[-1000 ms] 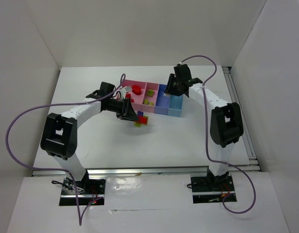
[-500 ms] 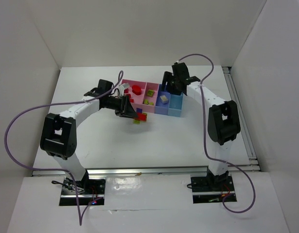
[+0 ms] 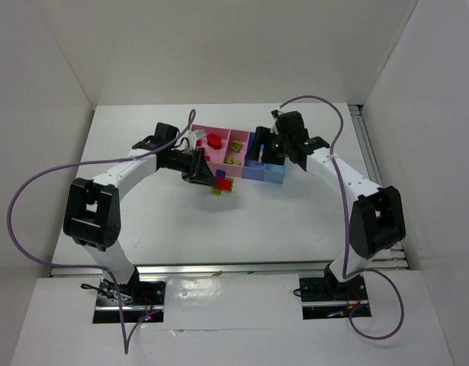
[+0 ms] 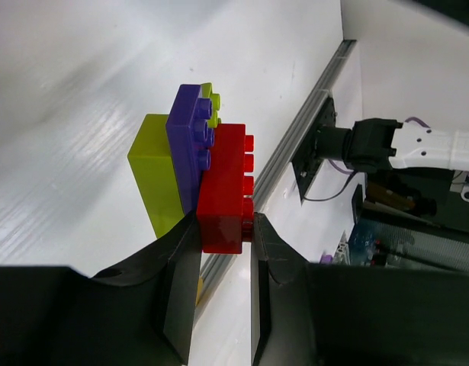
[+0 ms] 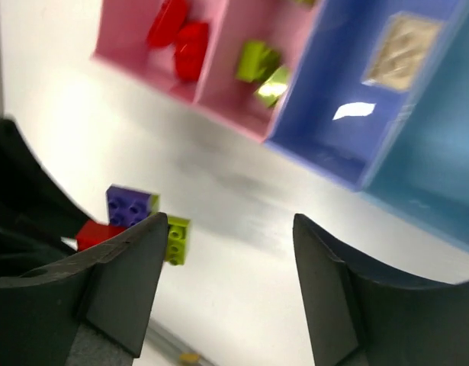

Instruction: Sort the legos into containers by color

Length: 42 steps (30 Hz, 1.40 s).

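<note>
My left gripper is holding the red lego and should next keep hold of it while my right gripper gets the green and purple legos off, because they are still stuck to it and only red legos are in the wide pink bin.
My left gripper is shut on a red lego that is stuck to a purple brick and a yellow-green brick. The stack hangs well above the table in front of the containers. My right gripper is open and empty above the table, near the blue bin. That bin holds a pale brick. Red legos lie in the wide pink bin, and yellow-green legos in the narrower pink bin.
The light blue bin ends the row on the right. White walls close in the table on three sides. A metal rail runs along the right edge. Purple cables loop from both arms.
My right gripper opened over the blue bin, left a pale brick in it, and drew back toward the near side. The left gripper kept its stack nearly still.
</note>
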{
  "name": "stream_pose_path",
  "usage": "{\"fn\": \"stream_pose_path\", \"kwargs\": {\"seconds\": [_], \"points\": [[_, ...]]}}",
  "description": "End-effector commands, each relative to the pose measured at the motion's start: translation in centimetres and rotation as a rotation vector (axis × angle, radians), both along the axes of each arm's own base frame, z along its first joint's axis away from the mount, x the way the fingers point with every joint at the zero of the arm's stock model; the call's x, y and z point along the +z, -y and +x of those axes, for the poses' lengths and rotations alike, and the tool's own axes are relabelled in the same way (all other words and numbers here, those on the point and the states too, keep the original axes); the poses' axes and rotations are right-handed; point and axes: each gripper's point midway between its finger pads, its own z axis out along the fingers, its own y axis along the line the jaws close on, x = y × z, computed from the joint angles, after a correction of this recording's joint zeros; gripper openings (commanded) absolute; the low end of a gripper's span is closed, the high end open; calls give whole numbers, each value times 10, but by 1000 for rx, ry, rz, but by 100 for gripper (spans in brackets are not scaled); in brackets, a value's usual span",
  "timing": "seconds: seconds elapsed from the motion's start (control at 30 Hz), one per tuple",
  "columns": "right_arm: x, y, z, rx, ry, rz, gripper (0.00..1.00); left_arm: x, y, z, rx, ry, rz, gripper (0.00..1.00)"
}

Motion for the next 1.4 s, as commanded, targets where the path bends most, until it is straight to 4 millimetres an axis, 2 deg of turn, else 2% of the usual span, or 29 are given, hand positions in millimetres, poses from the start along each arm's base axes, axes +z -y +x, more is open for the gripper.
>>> {"fn": "stream_pose_path", "kwargs": {"seconds": [0.0, 0.13, 0.2, 0.27, 0.33, 0.37, 0.43, 0.47, 0.5, 0.57, 0.6, 0.63, 0.67, 0.7, 0.73, 0.83, 0.93, 1.0, 1.07, 1.13, 1.2, 1.23, 1.37], "points": [[3, -39, -27, 191, -48, 106, 75, 25, 10, -1, -83, 81, -61, 0], [2, -51, -35, 239, -43, 131, 76, 31, 14, -6, -127, 64, -110, 0], [-3, -51, -40, 245, -64, 130, 76, 33, 15, -8, -137, 61, -125, 0], [-7, -52, -51, 277, -80, 154, 72, 42, 17, -12, -154, 58, -171, 0], [8, -54, -55, 299, -33, 214, 71, 50, 20, -14, -172, 52, -214, 0], [6, -57, -69, 332, -59, 261, 71, 59, 19, -13, -178, 45, -259, 0], [30, -54, -69, 347, 27, 328, 69, 64, 17, -13, -182, 34, -292, 0], [36, -56, -73, 355, 33, 357, 68, 67, 15, -13, -193, 16, -323, 0], [33, -55, -78, 366, 37, 364, 68, 68, 15, -15, -207, 24, -340, 0], [49, -58, -82, 393, 75, 408, 68, 74, 15, -18, -231, 21, -372, 0], [47, -61, -89, 420, 61, 433, 71, 78, 15, -20, -248, 20, -392, 0], [60, -63, -90, 433, 100, 472, 73, 80, 15, -22, -262, 15, -413, 0], [65, -64, -92, 449, 128, 483, 75, 78, 16, -19, -264, 27, -414, 0], [62, -62, -93, 440, 106, 507, 75, 78, 15, -22, -267, 2, -425, 0], [71, -63, -95, 451, 127, 527, 75, 78, 15, -23, -272, -4, -432, 0], [72, -63, -94, 451, 139, 536, 76, 76, 13, -18, -253, 2, -428, 0], [61, -57, -88, 399, 108, 504, 75, 74, 14, -14, -234, 8, -412, 0], [46, -52, -88, 361, 61, 465, 74, 72, 11, -12, -215, -3, -404, 0], [44, -45, -81, 315, 71, 424, 71, 68, 8, -9, -194, -8, -393, 0], [44, -45, -81, 315, 71, 424, 71, 63, 7, -14, -198, -33, -399, 0], [51, -44, -78, 321, 93, 434, 71, 59, 8, -13, -196, -43, -398, 0], [62, -45, -74, 327, 123, 441, 71, 57, 7, -16, -204, -43, -403, 0], [58, -52, -69, 354, 102, 459, 74, 59, 6, -19, -213, -36, -409, 0]]}}
